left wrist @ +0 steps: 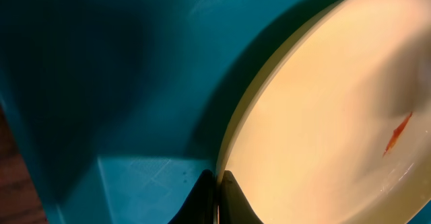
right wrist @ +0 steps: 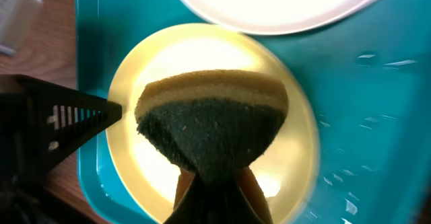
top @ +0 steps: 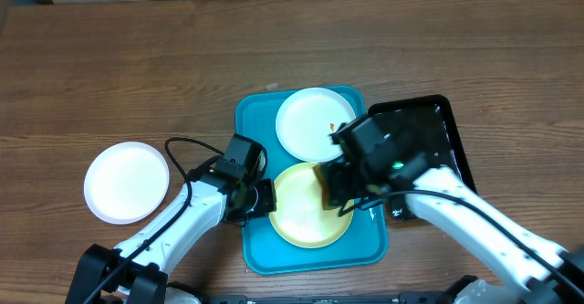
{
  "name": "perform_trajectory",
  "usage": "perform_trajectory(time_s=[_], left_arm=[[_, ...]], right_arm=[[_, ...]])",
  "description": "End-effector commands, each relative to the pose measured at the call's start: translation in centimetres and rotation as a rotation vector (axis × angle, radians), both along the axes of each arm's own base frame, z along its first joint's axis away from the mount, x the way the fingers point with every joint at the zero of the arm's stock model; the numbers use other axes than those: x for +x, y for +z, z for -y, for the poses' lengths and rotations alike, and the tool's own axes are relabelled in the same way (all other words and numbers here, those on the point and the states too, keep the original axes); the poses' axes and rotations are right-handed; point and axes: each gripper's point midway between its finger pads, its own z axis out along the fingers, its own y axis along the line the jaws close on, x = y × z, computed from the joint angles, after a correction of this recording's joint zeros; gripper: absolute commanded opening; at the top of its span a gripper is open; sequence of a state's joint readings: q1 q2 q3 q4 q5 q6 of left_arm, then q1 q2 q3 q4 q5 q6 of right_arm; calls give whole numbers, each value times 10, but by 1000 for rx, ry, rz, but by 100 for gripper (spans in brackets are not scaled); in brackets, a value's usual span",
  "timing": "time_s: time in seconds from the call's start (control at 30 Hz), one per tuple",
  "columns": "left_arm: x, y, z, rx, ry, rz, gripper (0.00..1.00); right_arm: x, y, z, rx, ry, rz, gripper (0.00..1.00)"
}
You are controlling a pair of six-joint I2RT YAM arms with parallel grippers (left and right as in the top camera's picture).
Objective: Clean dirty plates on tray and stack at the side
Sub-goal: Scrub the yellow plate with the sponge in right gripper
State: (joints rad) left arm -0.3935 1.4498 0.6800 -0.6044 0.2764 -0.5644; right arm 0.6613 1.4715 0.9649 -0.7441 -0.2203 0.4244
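The robot's right gripper should move over the black tray (top: 427, 129) and bring the sponge down to release it, as the tray lies to the gripper's right in the overhead view.
The turquoise tray (top: 260, 254) holds a pale yellow-green plate (top: 306, 217) at the front and a white plate (top: 306, 121) with a small orange stain at the back. A second white plate (top: 126, 182) lies on the table at the left. My left gripper (top: 263, 197) is shut on the yellow-green plate's left rim (left wrist: 232, 136); an orange stain shows on that plate. My right gripper (right wrist: 219, 183) is shut on a sponge (right wrist: 212, 120) with a dark green scouring face and yellow back, held over the yellow-green plate (right wrist: 161, 56).
A glossy black tray (top: 424, 131) lies right of the turquoise tray, under my right arm. The wooden table (top: 137, 57) surrounds both. The left gripper's black finger (right wrist: 60, 116) shows at the plate's edge in the right wrist view.
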Motion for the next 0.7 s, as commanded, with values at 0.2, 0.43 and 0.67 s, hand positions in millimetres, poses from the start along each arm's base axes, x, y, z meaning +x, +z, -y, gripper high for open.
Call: perform_trajectory(time_s=[0.2,0.43,0.67], left_arm=[[-1,-1,3,-15,53,-21,4],[-1,-1,3,-14,59,-24,4],[-1,-2,0,6,64,-23,4]], right_arm=[[-12,-56,-23,-86,42,-66,4],[-12,-93,7,-261,-33,-93,4],[0,-106,66,-510,-329,-44,4]])
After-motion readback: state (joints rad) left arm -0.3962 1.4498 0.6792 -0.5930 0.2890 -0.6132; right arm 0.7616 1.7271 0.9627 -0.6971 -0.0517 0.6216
